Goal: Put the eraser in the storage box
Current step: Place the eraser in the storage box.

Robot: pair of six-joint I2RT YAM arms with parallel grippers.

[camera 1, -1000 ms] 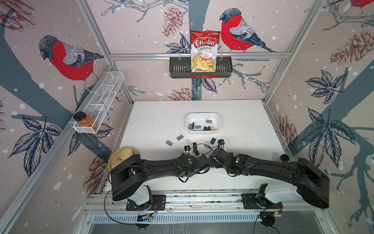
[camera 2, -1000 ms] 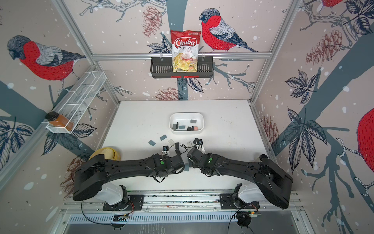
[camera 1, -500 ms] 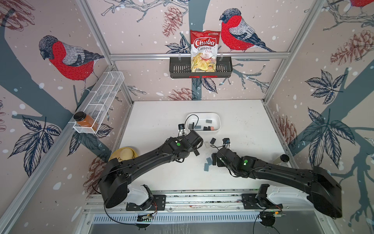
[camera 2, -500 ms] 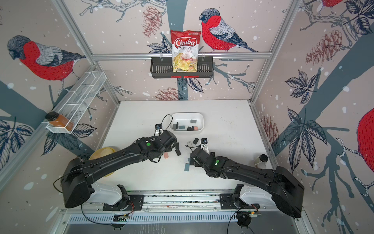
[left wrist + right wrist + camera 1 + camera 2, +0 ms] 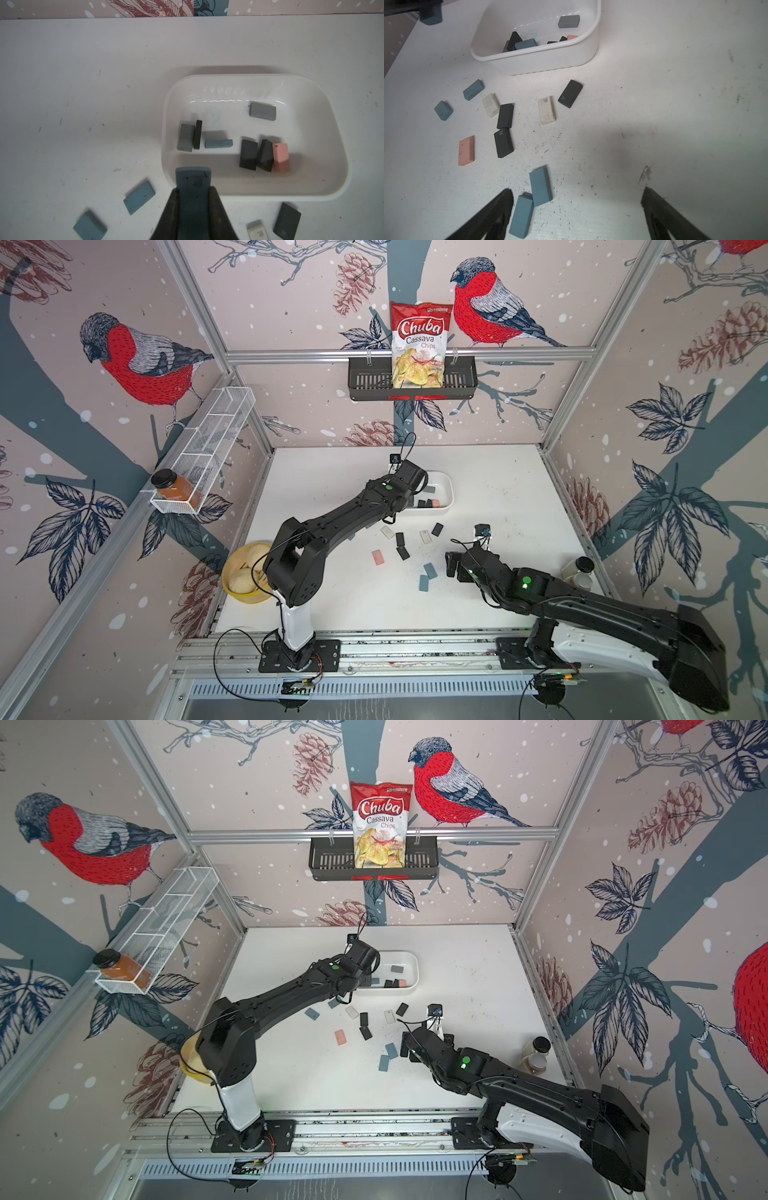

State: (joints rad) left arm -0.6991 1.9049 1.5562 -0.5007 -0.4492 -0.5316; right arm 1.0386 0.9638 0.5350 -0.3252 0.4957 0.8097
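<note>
Next, my left gripper comes down and outward over the blue eraser inside the box and releases the held one, which still hangs at the box's near rim.
My left gripper (image 5: 193, 192) is shut on a blue-grey eraser (image 5: 193, 180) stamped 4B, which sticks out past the fingertips. It hangs above the near rim of the storage box (image 5: 259, 197), a shallow white tub (image 5: 448, 489) holding several grey, black, blue and pink erasers. The right wrist view shows that held eraser (image 5: 431, 17) off to one side of the box (image 5: 550, 60). My right gripper (image 5: 577, 197) stands wide open low over the table (image 5: 453, 568), nothing between its fingers. Two blue erasers (image 5: 540, 186) lie by one fingertip.
Loose erasers in black, white, blue and pink (image 5: 378, 557) lie between the box and my right gripper. A yellow bowl (image 5: 245, 572) sits front left, two bottles (image 5: 579, 572) at the right edge. A black basket (image 5: 365, 381) with a chips bag and a wire rack (image 5: 208, 448) hang on the walls.
My left arm has swung from the front centre up to the box, carrying the blue-grey eraser. My right arm has drawn back to the right and stays open.
</note>
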